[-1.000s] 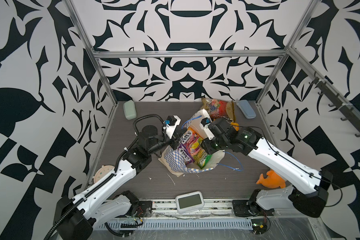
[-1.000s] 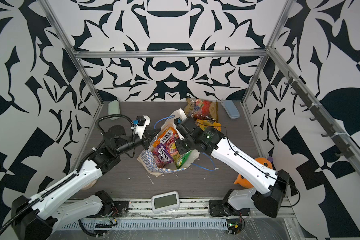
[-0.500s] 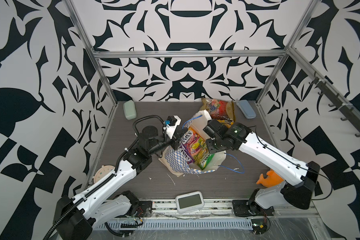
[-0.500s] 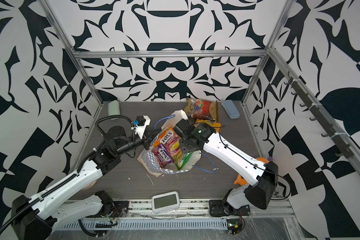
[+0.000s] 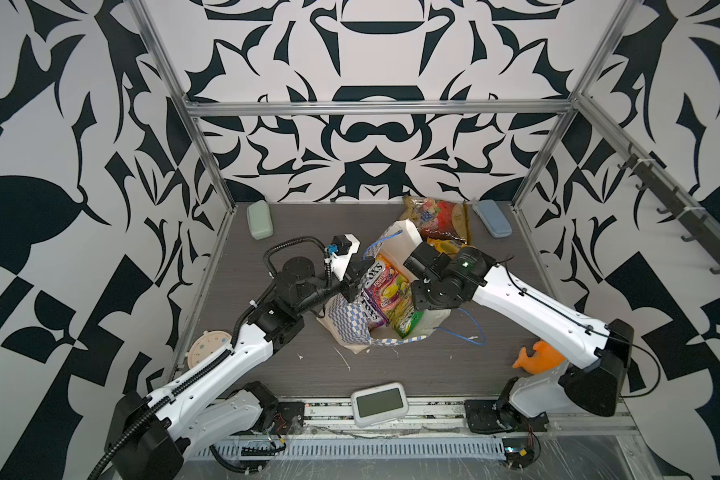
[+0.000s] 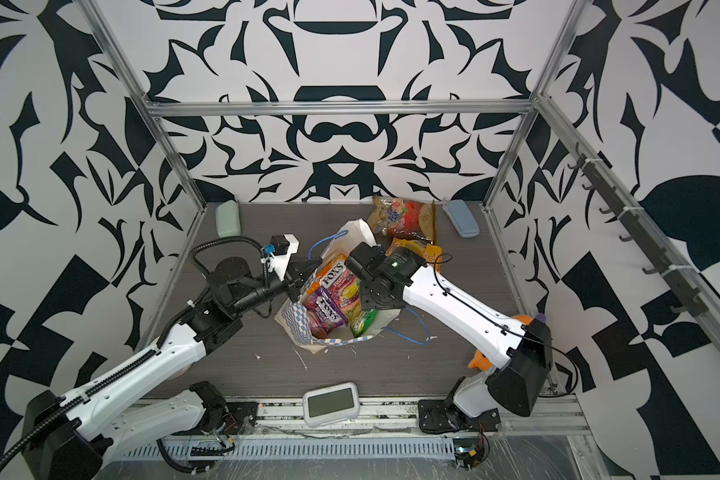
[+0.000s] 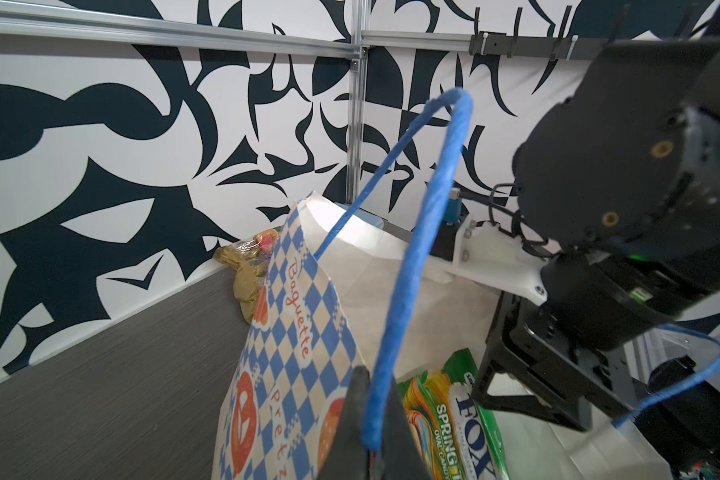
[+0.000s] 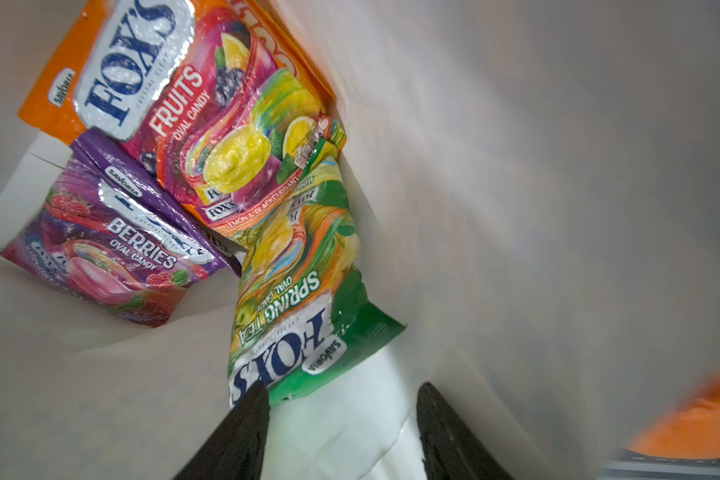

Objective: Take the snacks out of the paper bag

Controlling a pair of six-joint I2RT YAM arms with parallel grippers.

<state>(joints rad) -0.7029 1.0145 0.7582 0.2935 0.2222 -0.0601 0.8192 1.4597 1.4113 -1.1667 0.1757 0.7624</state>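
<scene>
My right gripper will next lower its open fingers deeper into the bag around the green packet's end edge point(image 5: 410, 323) point(image 8: 368, 336), because that edge lies below, clear of the other packets.
The paper bag point(image 5: 348, 329) point(image 6: 296, 320) leans with its mouth open toward me. My left gripper point(image 7: 373, 415) point(image 5: 359, 272) is shut on its blue cord handle point(image 7: 395, 316) and holds that side up. My right gripper point(image 8: 341, 395) stands open inside the white bag interior point(image 8: 537, 187), one fingertip against the lower corner of the green snack packet point(image 8: 296, 299) point(image 5: 408, 322). Deeper in lie an orange-pink packet point(image 8: 192, 108) point(image 5: 387, 286) and a purple one point(image 8: 117, 245). A red-gold packet point(image 5: 437, 217) and a yellow-orange packet point(image 5: 444, 245) lie on the table behind the bag.
A green case point(image 5: 260, 219) and a blue case point(image 5: 492, 218) sit in the back corners. An orange plush shark point(image 5: 537, 358) lies at the right by the right arm. A white screen device point(image 5: 378, 404) is at the front edge, a round disc point(image 5: 206, 347) at the left.
The right arm has swung in over the bag mouth and its gripper has gone deeper inside, with the jaws spreading wider. The left gripper has kept its hold on the handle.
</scene>
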